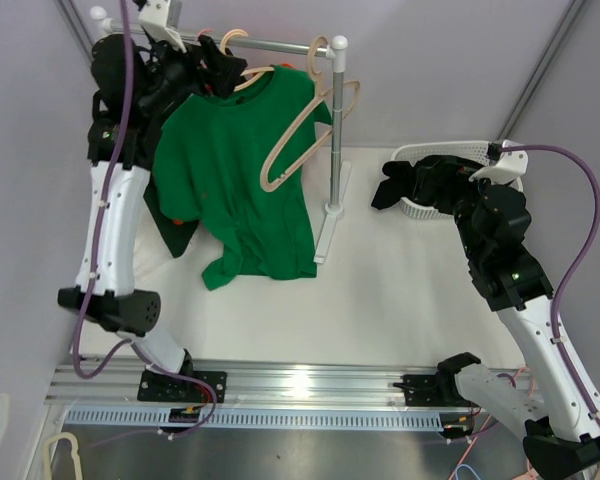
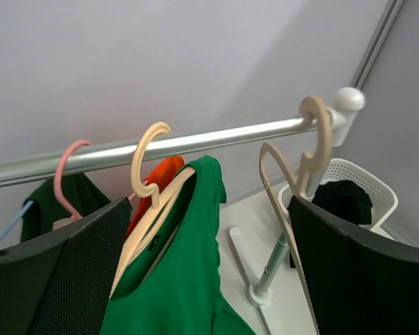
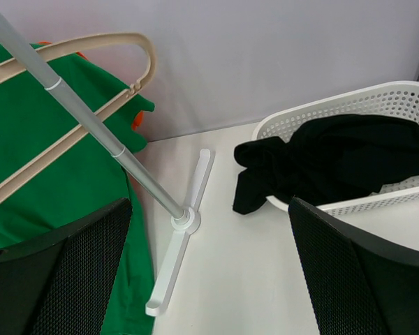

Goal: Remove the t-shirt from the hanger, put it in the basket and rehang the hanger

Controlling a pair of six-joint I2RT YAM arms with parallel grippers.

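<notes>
The cream hanger's neck (image 2: 153, 198) is outward of my left gripper's fingers and to the left in the wrist view, so they need to ease outward, open, around it.
A green t-shirt (image 1: 235, 190) hangs on a cream hanger (image 2: 150, 209), whose hook is over the silver rail (image 2: 216, 138). The shirt's collar (image 2: 188, 202) sits just below the hanger's shoulder. My left gripper (image 1: 223, 68) is up at the rail beside that hook. Seen from the left wrist, it (image 2: 208, 234) stands open, its fingers wide apart on either side of the shirt's neck and gripping nothing. My right gripper (image 1: 412, 182) hovers open by the basket; in the right wrist view it (image 3: 208, 241) is over bare table with nothing in it.
An empty cream hanger (image 1: 305, 130) hangs at the rail's right end beside the rack pole (image 1: 334, 140). An orange garment (image 2: 164, 174) on a pink hanger and a dark green one on a blue hanger (image 2: 66, 178) hang behind the shirt. A white basket (image 3: 349, 115) holds black clothing (image 3: 335, 164).
</notes>
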